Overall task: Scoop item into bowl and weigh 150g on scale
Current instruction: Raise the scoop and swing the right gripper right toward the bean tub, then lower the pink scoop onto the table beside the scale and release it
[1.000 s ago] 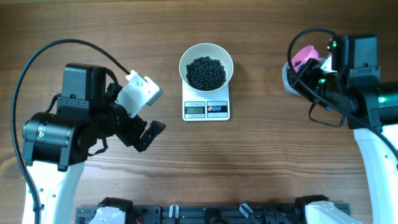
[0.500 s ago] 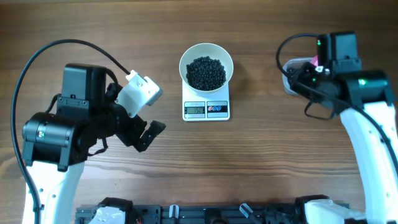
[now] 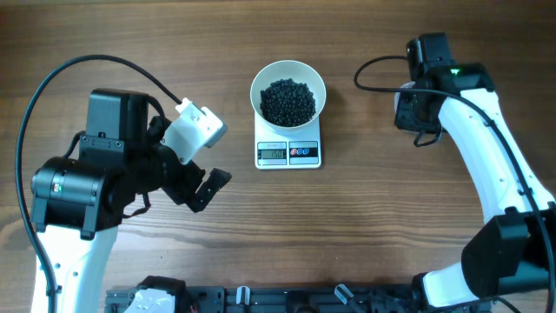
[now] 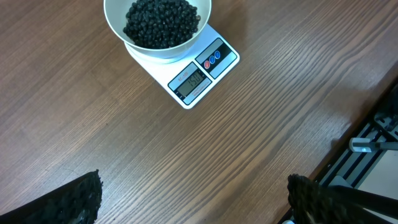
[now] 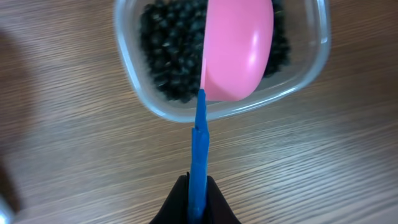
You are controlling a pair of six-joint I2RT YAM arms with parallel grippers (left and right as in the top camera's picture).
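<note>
My right gripper holds the blue handle and should next move back and down to the bare wood [image 3: 358,174] beside the scale to release it, because the scale [image 3: 310,143] already reads the task's weight.
The white bowl [image 3: 260,81] stands on the white scale [image 3: 310,143] at the back middle, and the black item [image 3: 288,102] fills it. The left wrist view shows the same bowl [image 4: 115,22] and scale [image 4: 225,53] at its top. My left gripper [image 3: 198,186] hovers open and empty left of the scale, its fingertips [image 4: 87,193] wide apart over bare wood. My right gripper [image 5: 198,198] is shut on the blue handle of a pink scoop [image 5: 239,53]. The scoop's cup sits over a clear tub [image 5: 309,71] of the same black pellets [image 5: 165,59].
In the overhead view the right arm [image 3: 473,130] reaches across the back right and covers most of the clear tub [image 3: 400,110]. A black rail [image 3: 287,300] runs along the table's near edge. Cables loop above both arms.
The right arm has swung left and toward the back, so its wrist now covers the tub and the pink scoop no longer shows from overhead. The left arm has not moved.
</note>
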